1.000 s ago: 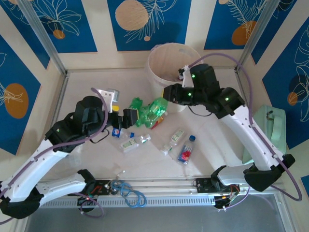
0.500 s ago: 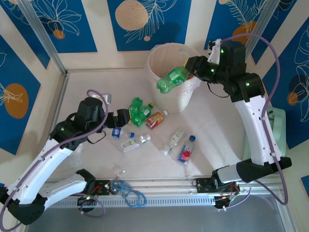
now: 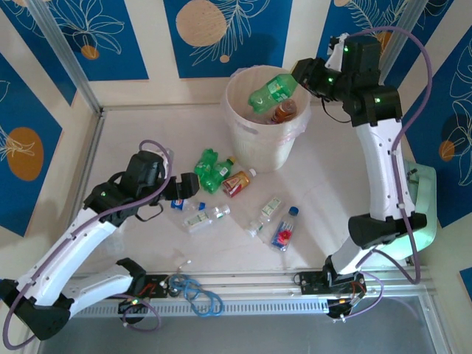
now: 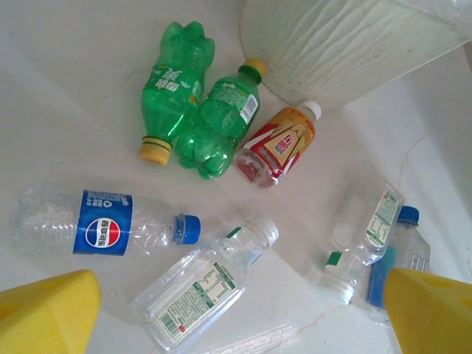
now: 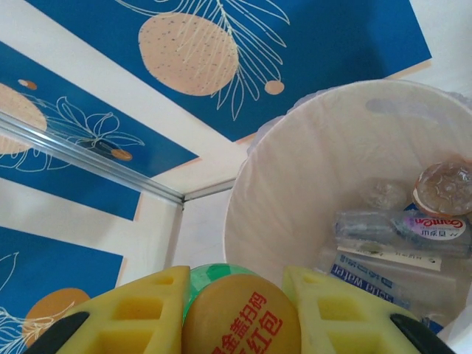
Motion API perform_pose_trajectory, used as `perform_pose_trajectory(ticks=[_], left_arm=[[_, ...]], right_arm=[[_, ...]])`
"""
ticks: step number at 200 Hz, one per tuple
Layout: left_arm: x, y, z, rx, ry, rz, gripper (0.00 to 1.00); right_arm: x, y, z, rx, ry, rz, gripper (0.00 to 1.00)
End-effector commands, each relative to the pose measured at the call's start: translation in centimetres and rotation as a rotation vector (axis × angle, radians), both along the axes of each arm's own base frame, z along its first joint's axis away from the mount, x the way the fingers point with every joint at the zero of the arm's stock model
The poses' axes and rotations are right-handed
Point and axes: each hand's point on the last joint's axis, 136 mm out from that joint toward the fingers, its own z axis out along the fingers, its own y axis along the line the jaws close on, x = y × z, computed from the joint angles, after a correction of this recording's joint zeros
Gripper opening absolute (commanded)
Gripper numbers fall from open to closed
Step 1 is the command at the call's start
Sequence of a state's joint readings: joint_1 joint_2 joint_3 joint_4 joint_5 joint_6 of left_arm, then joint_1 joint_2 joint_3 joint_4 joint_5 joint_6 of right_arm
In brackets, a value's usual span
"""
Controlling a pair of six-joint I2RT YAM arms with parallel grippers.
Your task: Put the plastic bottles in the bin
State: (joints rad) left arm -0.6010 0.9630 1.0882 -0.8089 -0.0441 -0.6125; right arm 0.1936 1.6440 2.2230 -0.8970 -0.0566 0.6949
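The green bottle's yellow-capped neck hangs by the bin's rim, so my right gripper will move from there toward the middle of the bin's opening [image 3: 263,88] [image 5: 354,210] and release it.
My right gripper [image 3: 296,78] hangs over the bin [image 3: 237,131], shut on the yellow-capped neck of a green bottle [image 3: 268,91]. In the right wrist view that cap [image 5: 243,318] is pinched between the yellow fingers [image 5: 140,310], and the bin's inside [image 5: 295,192] holds several bottles. My left gripper [image 3: 189,184] is open low over the table. Its yellow fingertips [image 4: 46,311] have nothing between them [image 4: 198,292]. Lying around are two green bottles [image 4: 174,82], an amber one [image 4: 277,143], a Pepsi bottle [image 4: 97,230] and two more [image 4: 367,234].
A mint-green case [image 3: 417,198] sits at the table's right edge beside the right arm. Blue cable loops [image 3: 196,292] lie on the front rail. Blue-and-cream wall panels close in the back and sides. A blue-capped bottle [image 3: 285,228] lies toward the front.
My right arm, already holding the green bottle, has raised it a little and brought it over the bin's mouth. The left gripper has drawn back slightly to the left.
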Motion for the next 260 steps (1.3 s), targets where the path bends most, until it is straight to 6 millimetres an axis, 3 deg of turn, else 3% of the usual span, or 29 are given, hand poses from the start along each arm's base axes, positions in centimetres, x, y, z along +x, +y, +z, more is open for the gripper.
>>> perform_pose_trajectory(ticks=[1,42,108,117,139,157,168,184,217,241,260], left_arm=[[-0.3,0.2,-1.1,0.011,0.036,-0.002,0.97],[-0.4,0.4,-1.9,0.017,0.051,0.005,0.97],[-0.4,0.5,-2.7,0.003,0.065,0.026,0.96],[-0.4,0.5,-2.6,-0.001,0.062,0.029,0.96],[-0.5,0.6,-2.5,-0.003,0.060,0.031,0.96],[-0.6,0.6,-2.4,-0.006,0.060,0.030,0.96],[-0.7,0.6,-2.3,-0.010,0.059,0.028,0.96],[-0.7,0.5,-2.4,-0.012,0.061,0.025,0.96],[-0.7,0.3,-2.1,-0.030,0.055,0.019,0.95],[-0.7,-0.1,-2.1,-0.051,0.055,0.015,0.93],[-0.7,-0.4,-2.0,-0.071,0.056,0.010,0.92]], right_arm=[[0.5,-0.1,-0.1,-0.023,0.010,0.010,0.20],[2.4,-0.6,-1.7,-0.074,0.036,-0.020,0.20],[5.1,0.6,-3.2,-0.064,0.071,0.003,0.22],[5.6,0.7,-3.5,-0.063,0.078,0.003,0.26],[6.7,1.0,-4.4,-0.065,0.100,0.003,0.52],[7.1,1.1,-4.7,-0.070,0.109,-0.004,0.62],[7.2,1.0,-4.7,-0.071,0.111,-0.006,0.73],[6.8,1.0,-4.2,-0.071,0.104,-0.005,0.76],[4.2,1.6,-3.2,-0.121,0.082,0.020,0.68],[0.3,3.0,-3.2,-0.228,0.073,0.050,0.66],[-3.8,4.2,-4.7,-0.337,0.084,0.076,0.67]])
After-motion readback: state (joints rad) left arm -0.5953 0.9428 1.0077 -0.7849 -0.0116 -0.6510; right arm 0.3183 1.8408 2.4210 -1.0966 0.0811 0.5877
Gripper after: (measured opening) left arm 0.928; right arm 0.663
